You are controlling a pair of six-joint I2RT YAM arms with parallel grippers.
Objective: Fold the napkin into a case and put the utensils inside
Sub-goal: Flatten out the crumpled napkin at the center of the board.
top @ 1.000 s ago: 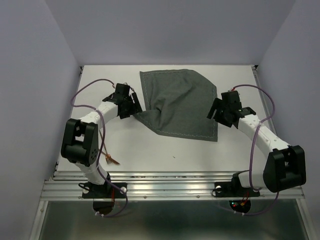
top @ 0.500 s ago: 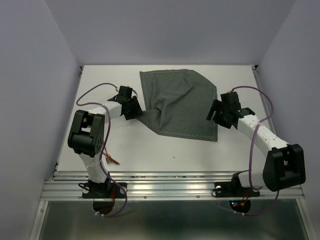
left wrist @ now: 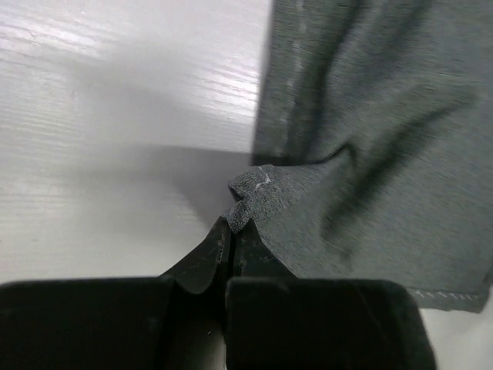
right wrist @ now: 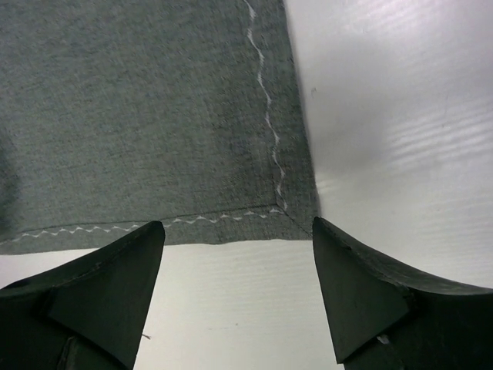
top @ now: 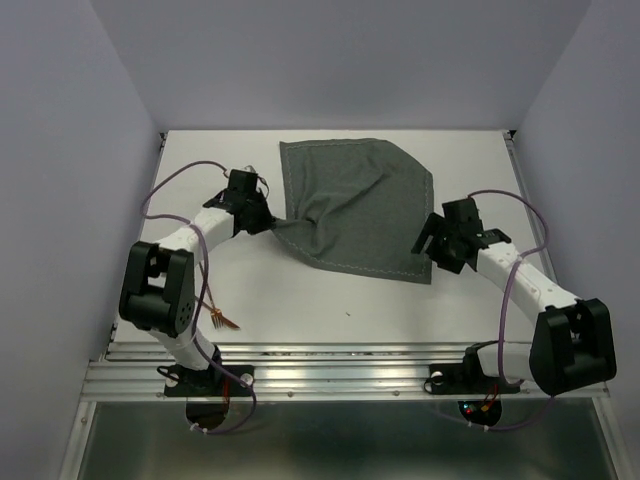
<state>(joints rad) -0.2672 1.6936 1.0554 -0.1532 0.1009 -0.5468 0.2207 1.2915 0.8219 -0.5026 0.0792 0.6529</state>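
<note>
My right gripper lowers and draws back onto the napkin's stitched near corner [top: 427, 279] [right wrist: 300, 225] next. That corner lies unheld while my left gripper already pinches the opposite corner.
The grey-green napkin [top: 360, 205] lies spread and rumpled on the white table, its left corner pulled to a point. My left gripper [top: 268, 220] is shut on that corner; in the left wrist view the pinched cloth [left wrist: 250, 199] bunches out of the closed fingertips [left wrist: 231, 228]. My right gripper [top: 430, 250] stands open just off the napkin's near right corner [right wrist: 289, 212], with bare table between its fingers [right wrist: 139, 254]. A copper-brown fork [top: 224, 321] lies near the left arm's base, partly hidden by the arm. No folded case shows.
Purple cables [top: 170, 185] loop over both arms. The table's metal rail [top: 330, 365] runs along the near edge, and pale walls close in the left, right and back sides.
My left gripper has closed on the napkin's left corner. The right gripper has drawn back toward the near right, now just off the napkin's near right corner.
</note>
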